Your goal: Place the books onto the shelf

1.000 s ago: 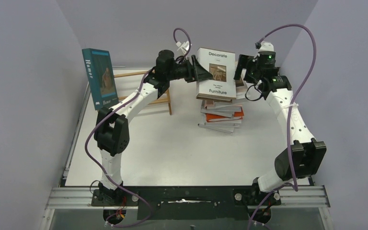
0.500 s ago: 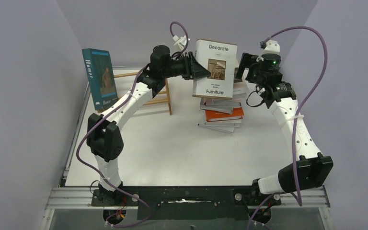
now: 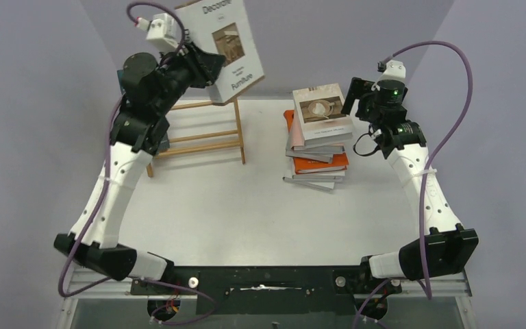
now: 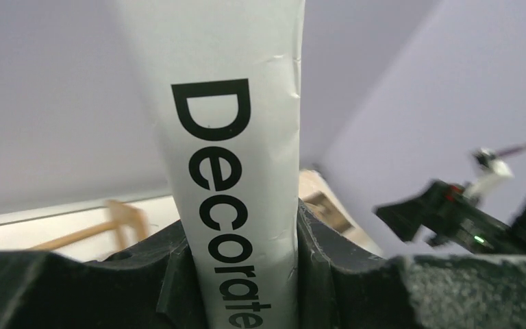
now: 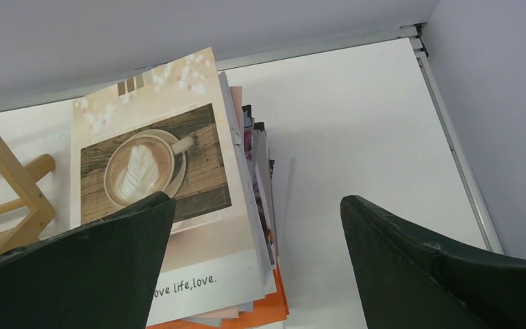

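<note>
I will swing my left gripper to the left in the top view, lower the white book to the shelf's bare rails below, beside the teal book, and let it go.
My left gripper [image 3: 209,68] is shut on the white "Decorate" book [image 3: 227,48], holding it high and tilted above the shelf [image 3: 198,133]. In the left wrist view the book's spine [image 4: 233,151] is pinched between both black fingers [image 4: 329,253]. The rest of the books lie in a flat stack [image 3: 318,140] right of the shelf, with a coffee-cup cover [image 5: 151,171] on top and an orange book [image 3: 325,164] lower down. A teal book [image 3: 120,75] on the shelf is mostly hidden behind my left arm. My right gripper [image 5: 255,201] hangs open over the stack's right edge, holding nothing.
The wooden shelf's end post [image 5: 14,199] stands just left of the stack. Grey walls close in the table on three sides, and a metal rail [image 5: 452,137] runs along the right edge. My right arm's purple cable [image 3: 452,103] loops near the right wall.
My left arm has lifted the "Decorate" book off the stack and swung it up and left over the shelf, uncovering the coffee-cup book. The right gripper has hardly moved.
</note>
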